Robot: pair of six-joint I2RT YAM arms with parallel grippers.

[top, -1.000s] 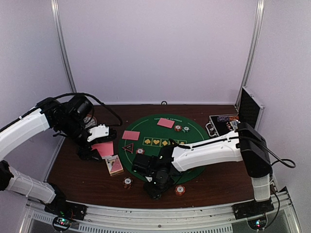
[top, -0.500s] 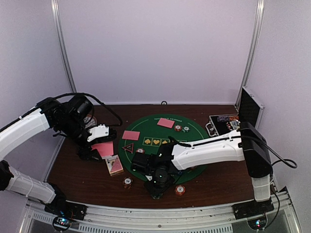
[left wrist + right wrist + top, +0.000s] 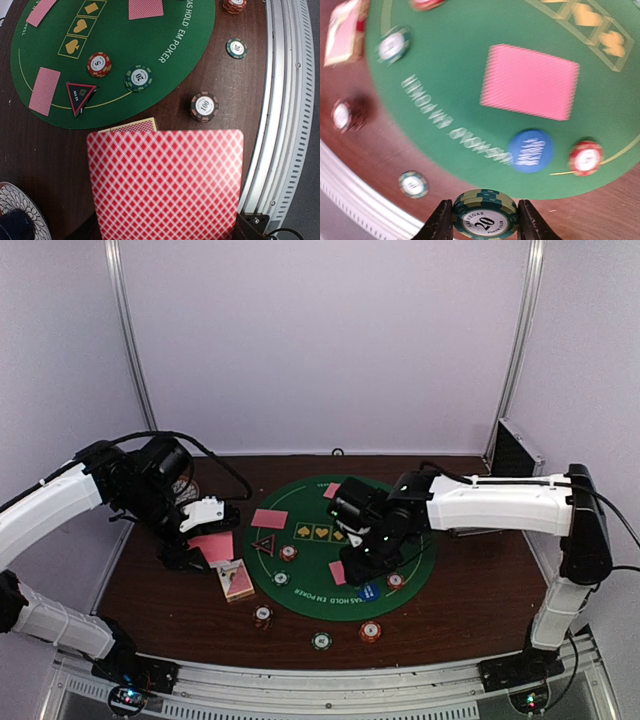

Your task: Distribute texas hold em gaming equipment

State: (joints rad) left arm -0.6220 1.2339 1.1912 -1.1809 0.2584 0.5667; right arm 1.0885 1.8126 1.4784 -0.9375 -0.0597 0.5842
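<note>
The bare mat (image 3: 627,147) beside the red chip is below my right gripper, to its right in the top view; I go there next, lower and release.
My left gripper (image 3: 193,548) is shut on a pink-backed card (image 3: 212,545) held over the wood left of the green mat (image 3: 310,592). That card (image 3: 165,185) covers the lower middle of the left wrist view and hides the fingers. A card deck (image 3: 235,580) lies just below it. My right gripper (image 3: 372,552) is over the mat's middle right, shut on a small stack of green "20" chips (image 3: 484,216). Under it lie a pink card (image 3: 529,89), a blue button (image 3: 531,150) and a red chip (image 3: 585,156). More pink cards (image 3: 269,518) lie on the mat.
Loose chips sit on the wood by the front edge: a dark one (image 3: 263,614), a green one (image 3: 321,641) and an orange one (image 3: 370,631). A red chip (image 3: 288,552), a green chip (image 3: 281,578) and a triangle marker (image 3: 80,92) lie on the mat's left. The black-and-silver case (image 3: 515,452) stands at the back right.
My right arm has swung from the table's front edge up and right to over the mat, with the green chips in its jaws. The left arm and its card have not moved.
</note>
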